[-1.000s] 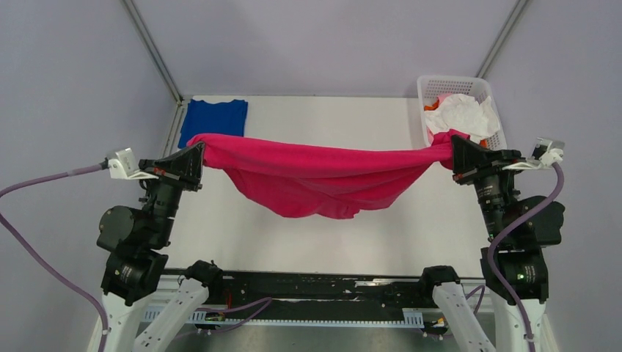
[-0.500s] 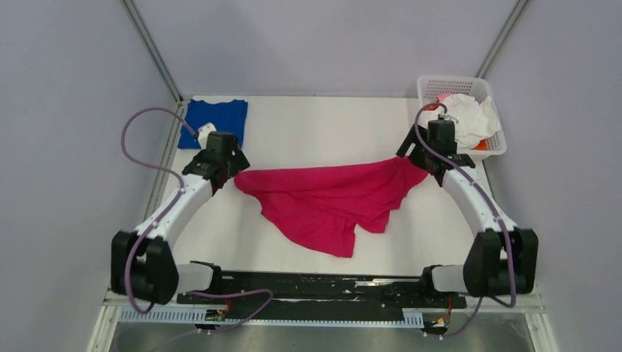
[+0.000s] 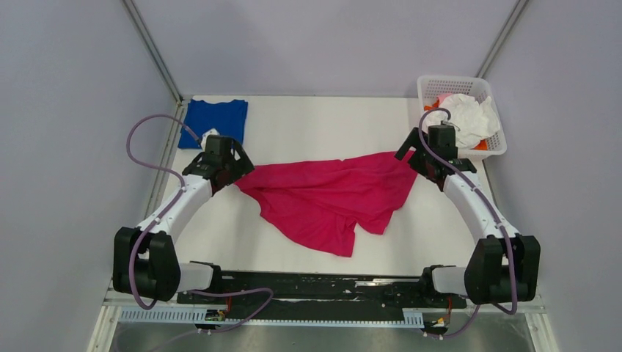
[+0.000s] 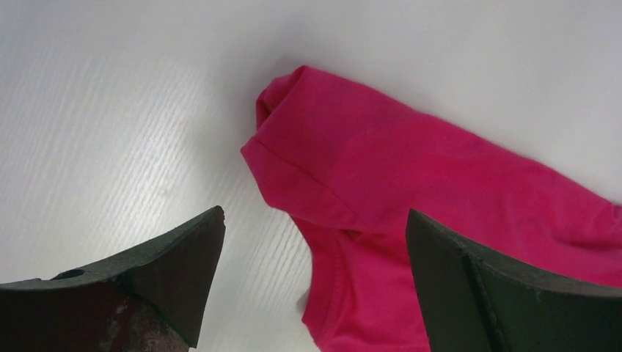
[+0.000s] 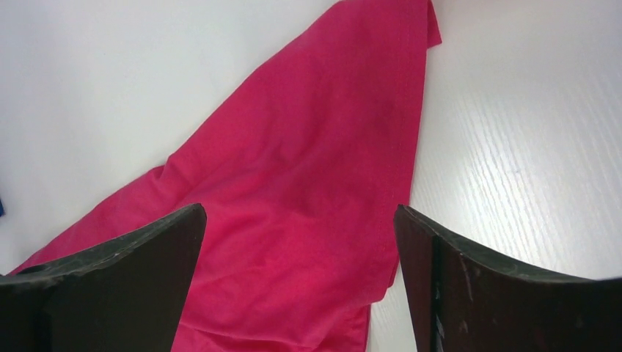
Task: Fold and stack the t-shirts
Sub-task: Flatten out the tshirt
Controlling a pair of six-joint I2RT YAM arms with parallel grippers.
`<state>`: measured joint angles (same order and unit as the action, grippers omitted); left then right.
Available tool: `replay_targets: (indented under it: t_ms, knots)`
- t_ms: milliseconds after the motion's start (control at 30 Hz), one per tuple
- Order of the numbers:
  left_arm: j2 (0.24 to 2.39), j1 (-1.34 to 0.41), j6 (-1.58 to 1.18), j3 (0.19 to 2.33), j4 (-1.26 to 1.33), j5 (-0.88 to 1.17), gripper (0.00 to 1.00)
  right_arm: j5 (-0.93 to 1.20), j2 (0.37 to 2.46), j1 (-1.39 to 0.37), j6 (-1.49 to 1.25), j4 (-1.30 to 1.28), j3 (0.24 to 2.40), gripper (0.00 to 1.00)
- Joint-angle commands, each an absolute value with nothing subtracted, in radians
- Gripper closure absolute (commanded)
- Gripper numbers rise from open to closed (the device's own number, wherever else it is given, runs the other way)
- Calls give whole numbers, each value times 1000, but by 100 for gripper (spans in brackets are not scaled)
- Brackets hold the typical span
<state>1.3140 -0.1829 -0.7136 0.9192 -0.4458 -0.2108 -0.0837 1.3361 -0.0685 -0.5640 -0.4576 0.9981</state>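
My left gripper needs to go down onto the t-shirt's hem and close on the cloth, because the magenta-pink t-shirt's hemmed corner is below and between my open fingers.
The magenta-pink t-shirt lies rumpled on the white table, spread between both arms. My left gripper hovers open just above its left corner, nothing between the fingers. In the left wrist view the shirt's hemmed corner lies flat below the open gripper. Above the shirt's right corner, my right gripper is open as well. The right wrist view shows magenta cloth on the table under the wide-open gripper. A royal blue t-shirt lies folded at the back left.
A white lattice basket stands at the back right corner, holding a crumpled white t-shirt with orange cloth showing beneath. Grey walls and metal frame posts close in the table's sides.
Both grippers held the magenta shirt stretched in the air a second ago. The arms reached forward and down, both grippers opened, and the shirt now lies on the table.
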Motion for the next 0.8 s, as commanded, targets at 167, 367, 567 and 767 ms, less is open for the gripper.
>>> replay_targets:
  t_ms: [167,367,567,767]
  knots:
    - [1253,-183,-785,732,-325,-177,10,52,1226,-71,-629,-443,835,0]
    - [1316,-182,-817,720,-222,-224,17,60,1170,-90,-619,-440,739,0]
    - [1364,-177,-817,717,-113,-221,22,83,1086,-99,-596,-442,654,1]
    - [1419,-147,-831,734,-87,-207,33,98,1003,-100,-579,-477,618,1]
